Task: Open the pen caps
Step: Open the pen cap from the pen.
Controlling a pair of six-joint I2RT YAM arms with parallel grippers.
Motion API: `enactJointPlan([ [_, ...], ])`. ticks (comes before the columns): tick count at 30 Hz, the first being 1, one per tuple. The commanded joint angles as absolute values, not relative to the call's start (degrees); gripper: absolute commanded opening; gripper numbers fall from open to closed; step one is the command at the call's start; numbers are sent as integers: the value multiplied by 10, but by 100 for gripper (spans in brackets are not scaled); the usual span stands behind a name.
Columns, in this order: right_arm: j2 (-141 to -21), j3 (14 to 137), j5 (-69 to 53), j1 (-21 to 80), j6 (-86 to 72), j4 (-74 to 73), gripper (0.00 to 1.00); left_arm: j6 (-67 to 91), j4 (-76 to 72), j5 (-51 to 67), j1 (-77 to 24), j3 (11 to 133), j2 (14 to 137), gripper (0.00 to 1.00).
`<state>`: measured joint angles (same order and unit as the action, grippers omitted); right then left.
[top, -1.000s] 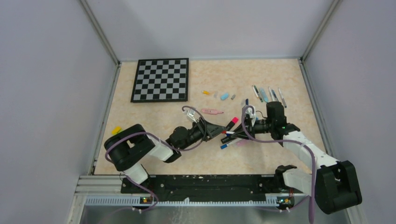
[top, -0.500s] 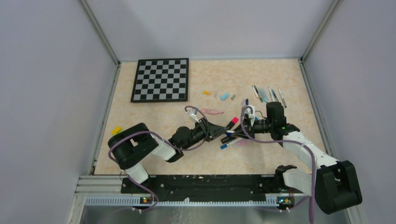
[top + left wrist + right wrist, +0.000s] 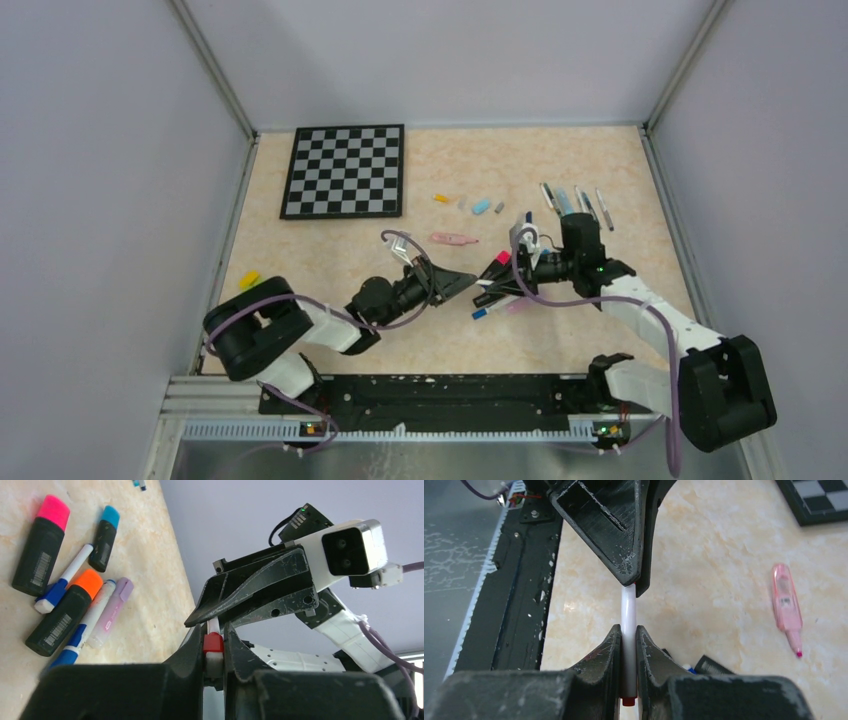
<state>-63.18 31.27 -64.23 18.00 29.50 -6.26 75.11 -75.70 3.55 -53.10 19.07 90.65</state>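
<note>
My right gripper should pull the pen's body outward and down off the gripped cap next and release it, as tabletop near the row of thin pens is that way.
A thin white pen (image 3: pixel 628 611) is held in the air between my two grippers. The left gripper (image 3: pixel 214 630) is shut on its red cap (image 3: pixel 213 643). My right gripper (image 3: pixel 628 630) is shut on the white barrel, and a red end shows below its fingers. In the top view the left gripper (image 3: pixel 462 281) and right gripper (image 3: pixel 489 283) meet tip to tip above a pile of capped pens. That pile holds markers with pink (image 3: pixel 52 510), light blue (image 3: pixel 110 516) and orange (image 3: pixel 91 578) caps, a lilac-capped pen (image 3: pixel 125 586) and blue-capped pens (image 3: pixel 50 596).
A checkerboard (image 3: pixel 345 170) lies at the back left. Loose yellow (image 3: pixel 441 198), light blue (image 3: pixel 481 206) and grey (image 3: pixel 499 208) caps sit mid-back, with a row of thin pens (image 3: pixel 575 203) to their right. A pink pen (image 3: pixel 787 600) lies nearby. A yellow block (image 3: pixel 249 279) sits at the left edge.
The left jaws have closed onto the red cap. The left arm's elbow has swung leftward, and the right gripper has shifted slightly left with the pen.
</note>
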Motion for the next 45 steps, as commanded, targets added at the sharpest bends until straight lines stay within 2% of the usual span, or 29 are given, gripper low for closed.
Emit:
enactJointPlan([
  [1,-639,329,-633,169,302,-112,0,720,-769,-109,-473,136,791,0],
  [6,-640,330,-635,168,296,-109,0,718,-723,-162,-469,114,725,0],
  [13,-638,329,-645,169,307,-114,0,756,-789,-181,-468,82,725,0],
  [19,-635,329,-625,167,299,-103,0,740,-789,-163,-461,90,727,0],
  [30,-626,312,-492,85,162,17,0,605,-583,48,-426,167,739,3],
  [39,-683,354,-373,30,192,-22,0,463,-359,50,-426,246,730,11],
  [45,-772,440,-316,12,262,-117,1,424,-314,60,-409,278,772,11],
])
